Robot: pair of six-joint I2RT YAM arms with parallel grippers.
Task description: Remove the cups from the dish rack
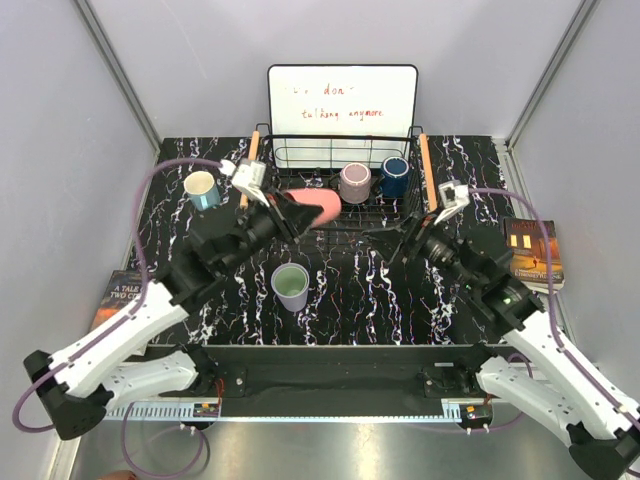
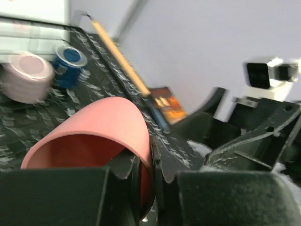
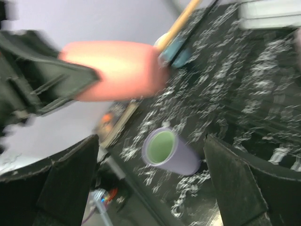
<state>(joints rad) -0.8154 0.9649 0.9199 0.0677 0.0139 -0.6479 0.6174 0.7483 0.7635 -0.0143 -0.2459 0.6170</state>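
I need to move my left gripper back and down next, turn the salmon pink cup [image 1: 316, 207] upright, and let it go in the lavender cup. The lavender cup's green mouth [image 1: 290, 279] is open and empty.
My left gripper [image 1: 289, 213] is shut on the salmon pink cup [image 1: 316, 207], pinching its wall with one finger inside the rim; the cup [image 2: 94, 134] lies sideways above the front left of the dish rack [image 1: 345, 222]. In the rack stand the mauve cup [image 1: 355, 182] and the navy cup [image 1: 395, 175]. On the table stand the lavender cup [image 1: 291, 286] with a green inside and, left of the rack, the light blue cup [image 1: 202, 189]. My right gripper [image 1: 408, 246] hangs open by the rack's front right corner, nothing between its fingers [image 3: 235, 179]; the lavender cup [image 3: 169, 150] shows below it.
A white board with writing [image 1: 342, 100] leans behind the rack. One book [image 1: 534, 250] lies at the right table edge, another [image 1: 115, 296] at the left. The rack's wooden handles [image 1: 428, 170] run along its sides. Grey walls close in the table.
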